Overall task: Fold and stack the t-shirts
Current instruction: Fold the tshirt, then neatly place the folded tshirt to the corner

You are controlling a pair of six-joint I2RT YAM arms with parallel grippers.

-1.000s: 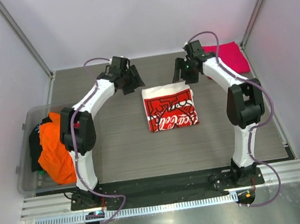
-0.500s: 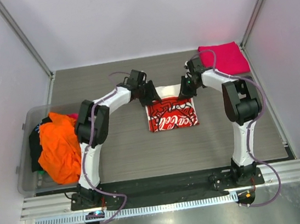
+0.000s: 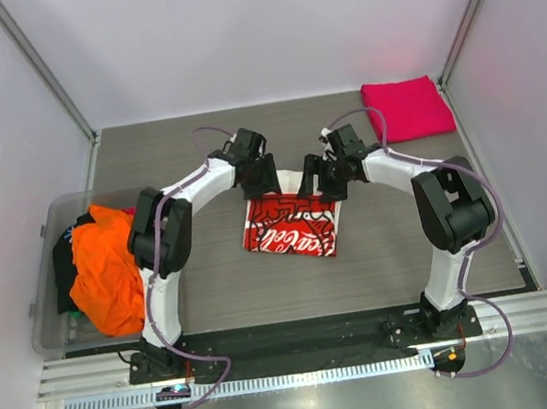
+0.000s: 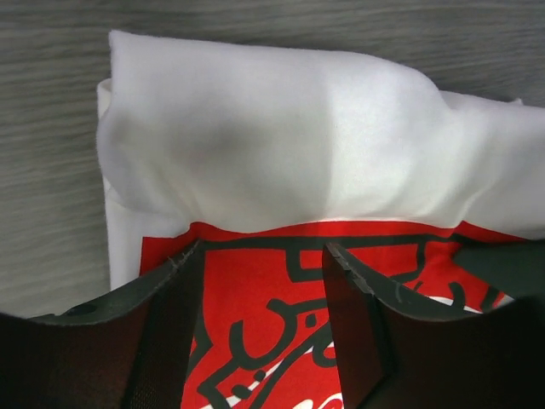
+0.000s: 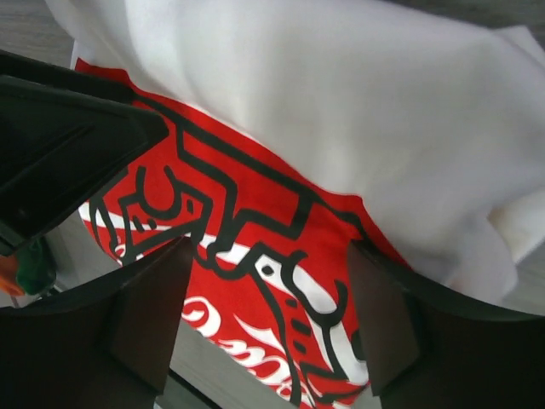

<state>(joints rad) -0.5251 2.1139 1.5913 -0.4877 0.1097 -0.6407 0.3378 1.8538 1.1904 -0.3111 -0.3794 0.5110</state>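
Observation:
My right gripper lifts, shifts to the right in the top view and lowers over the white fold's end [image 5: 482, 223] next, because the cloth stands bunched up there.
The white t-shirt [image 3: 292, 227] with the red panel of white script lies folded and tilted at mid-table. It fills the left wrist view [image 4: 272, 145] and the right wrist view [image 5: 341, 94]. My left gripper [image 3: 268, 180] is at its far left edge, and in its own view [image 4: 262, 251] the jaws stand apart over the red print. My right gripper [image 3: 319, 183] is at the far right edge, also open over the print [image 5: 271, 247]. A plain pink-red t-shirt [image 3: 405, 108] lies folded at the far right corner. Orange [image 3: 105, 267] and dark [image 3: 63, 267] t-shirts are heaped at the left.
The clear plastic bin [image 3: 47, 325] at the left table edge holds the orange and dark shirts. Grey side walls close in the table on the left, right and back. The arm bases sit at the near edge on a metal rail [image 3: 302, 347].
Both grippers came down onto the white shirt's far edge. The shirt has slid toward me and to the left and now lies tilted. The right arm has moved off the pink shirt.

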